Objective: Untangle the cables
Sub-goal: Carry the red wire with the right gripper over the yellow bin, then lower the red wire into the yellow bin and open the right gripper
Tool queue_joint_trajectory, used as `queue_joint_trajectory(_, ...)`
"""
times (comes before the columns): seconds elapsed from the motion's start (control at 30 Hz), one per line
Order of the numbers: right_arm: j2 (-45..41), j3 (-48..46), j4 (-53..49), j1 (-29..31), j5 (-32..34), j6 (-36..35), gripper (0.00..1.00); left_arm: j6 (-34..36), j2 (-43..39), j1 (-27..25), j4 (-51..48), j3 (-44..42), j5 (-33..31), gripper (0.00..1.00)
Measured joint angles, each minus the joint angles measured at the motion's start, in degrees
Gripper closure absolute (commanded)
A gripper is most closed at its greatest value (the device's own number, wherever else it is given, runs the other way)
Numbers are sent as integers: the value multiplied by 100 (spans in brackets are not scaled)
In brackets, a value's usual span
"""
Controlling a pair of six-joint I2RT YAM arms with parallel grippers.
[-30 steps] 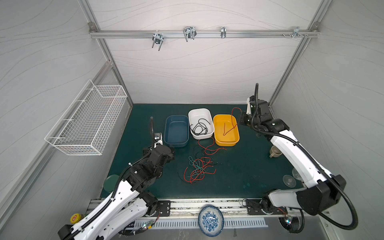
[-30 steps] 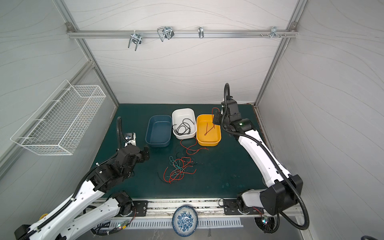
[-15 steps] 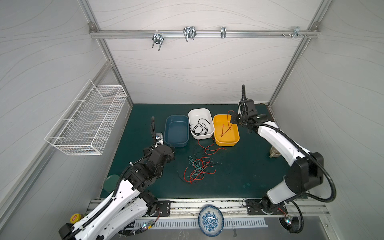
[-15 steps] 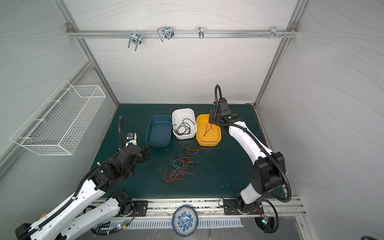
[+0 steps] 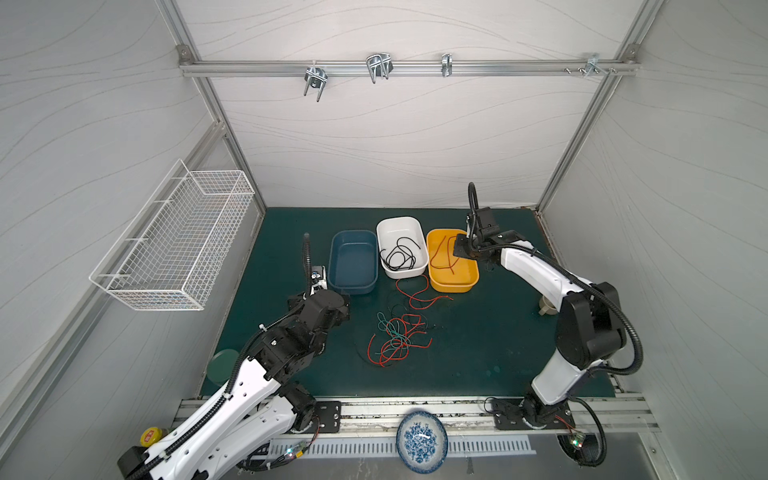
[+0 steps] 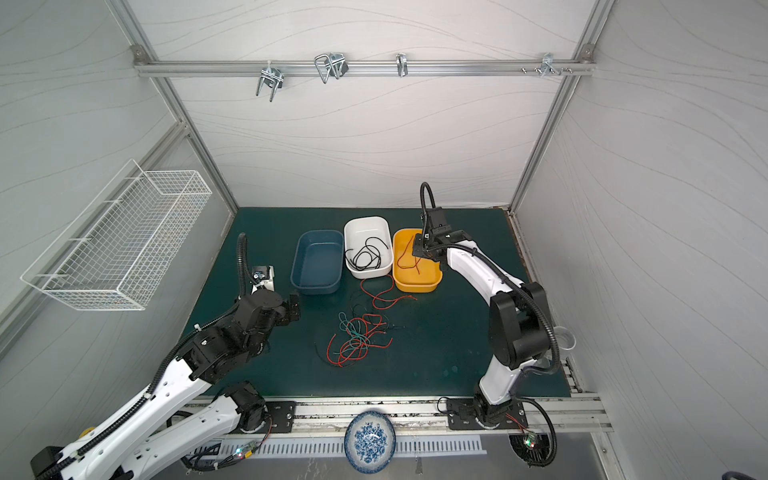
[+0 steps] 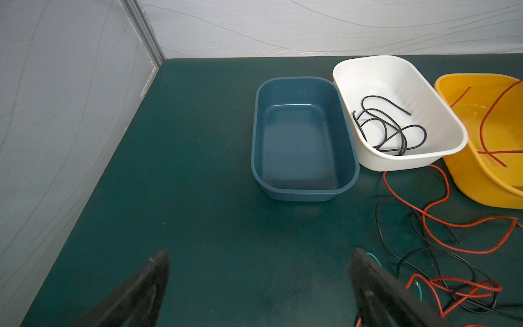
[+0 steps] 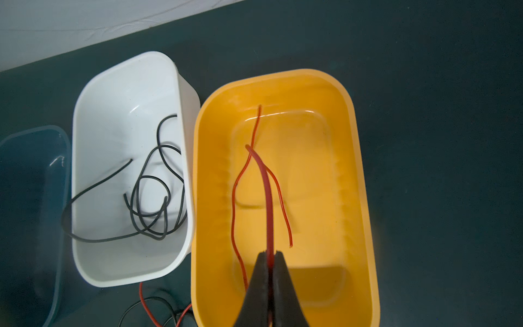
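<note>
The yellow bin's bottom lies below my right gripper's shut fingers, so I need to move that gripper down toward it and release the thick red cable there.
A tangle of red, black and teal-green cables lies on the green mat in front of three bins. Another red cable snakes loose between the tangle and the bins. A black cable is coiled in the white bin. My right gripper hangs over the yellow bin, shut on a thick red cable whose free end droops into the bin beside a thinner red strand. My left gripper stands open and empty, high above the mat, left of the tangle.
The blue bin holds nothing. A white wire basket hangs on the left wall. A patterned plate sits at the front rail, a green disc at front left, a small cup at right.
My right arm has swung left and down, lowering the held red cable, which already hung over the yellow bin, further into it. The left arm has not moved.
</note>
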Motion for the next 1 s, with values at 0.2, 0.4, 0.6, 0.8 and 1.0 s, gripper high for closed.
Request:
queue_joint_trajectory(0.2, 249, -9, 0, -2, -48, 63, 100, 2, -2, 0, 0, 0, 22, 0)
queue_joint_trajectory(0.4, 417, -42, -4, -2, -81, 85, 100, 4, -2, 0, 0, 0, 50, 0)
queue_joint_trajectory(0.6, 636, -44, -7, -2, -79, 116, 100, 9, 0, 0, 0, -2, 61, 0)
queue_joint_trajectory(0.8, 859, -44, -37, -7, -98, 160, 100, 11, 0, 0, 4, -33, 76, 0)
queue_joint_trajectory(1.0, 925, -44, -63, -15, -142, 179, 100, 13, 2, 0, 4, -44, 94, 0)
